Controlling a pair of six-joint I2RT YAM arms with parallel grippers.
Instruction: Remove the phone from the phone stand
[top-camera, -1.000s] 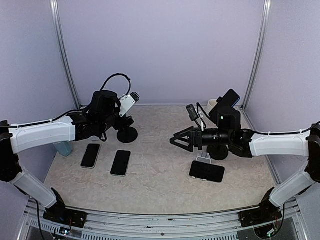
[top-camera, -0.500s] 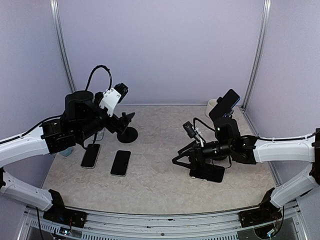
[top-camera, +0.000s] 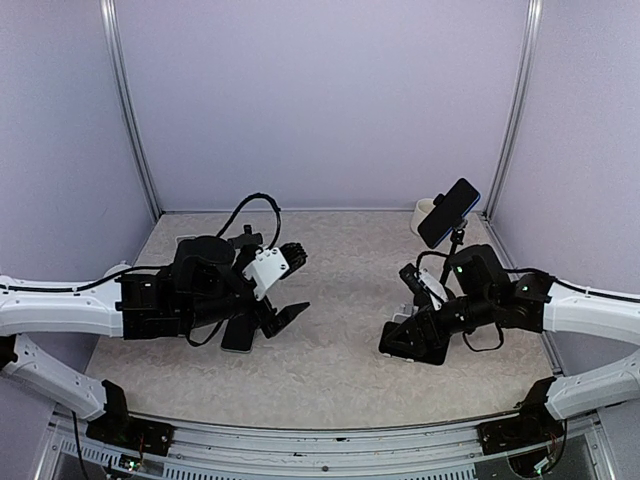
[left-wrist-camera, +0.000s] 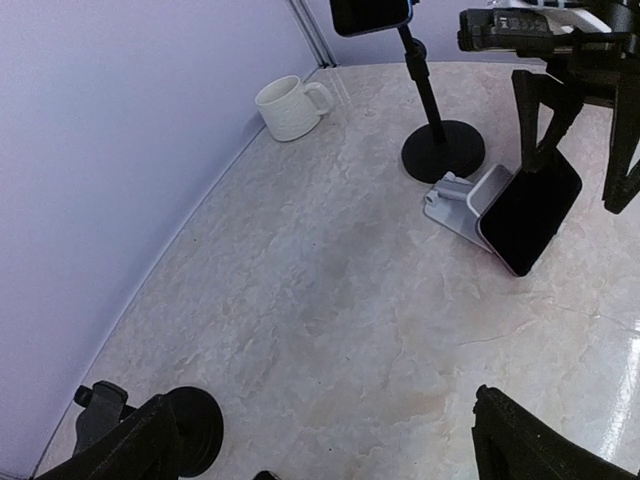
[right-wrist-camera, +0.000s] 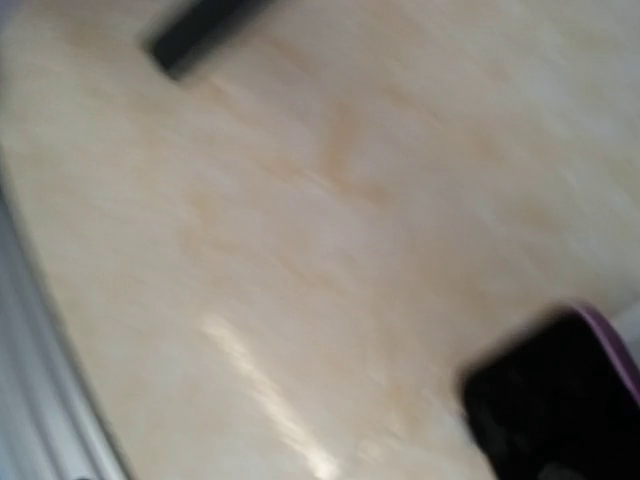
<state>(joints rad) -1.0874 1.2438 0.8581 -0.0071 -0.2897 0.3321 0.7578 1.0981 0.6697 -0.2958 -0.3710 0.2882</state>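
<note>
The leaning phone's upper edge (right-wrist-camera: 606, 343) lies below my right gripper and to its right in the wrist view. The open fingers go down that way astride it next.
A black phone (top-camera: 425, 348) leans on a low white stand (left-wrist-camera: 465, 198) at the right; it also shows in the left wrist view (left-wrist-camera: 525, 220). My right gripper (top-camera: 405, 330) is open, and its fingers (left-wrist-camera: 528, 120) are above the phone. The right wrist view is blurred and shows only a corner of the phone (right-wrist-camera: 560, 400). A second phone (top-camera: 448, 212) is clamped on a tall black stand (left-wrist-camera: 443, 150) behind. My left gripper (top-camera: 292, 284) is open and empty over the table's middle left, near the left stand.
A white mug (top-camera: 425, 212) stands at the back right. A flat black phone (top-camera: 238, 338) lies partly under my left arm. A black round stand base (left-wrist-camera: 195, 430) sits close to my left gripper's fingers. The booth walls close off the back and sides.
My left arm swung to the front and toward the table's middle. My right gripper dropped from mid-air toward the phone on the white stand.
</note>
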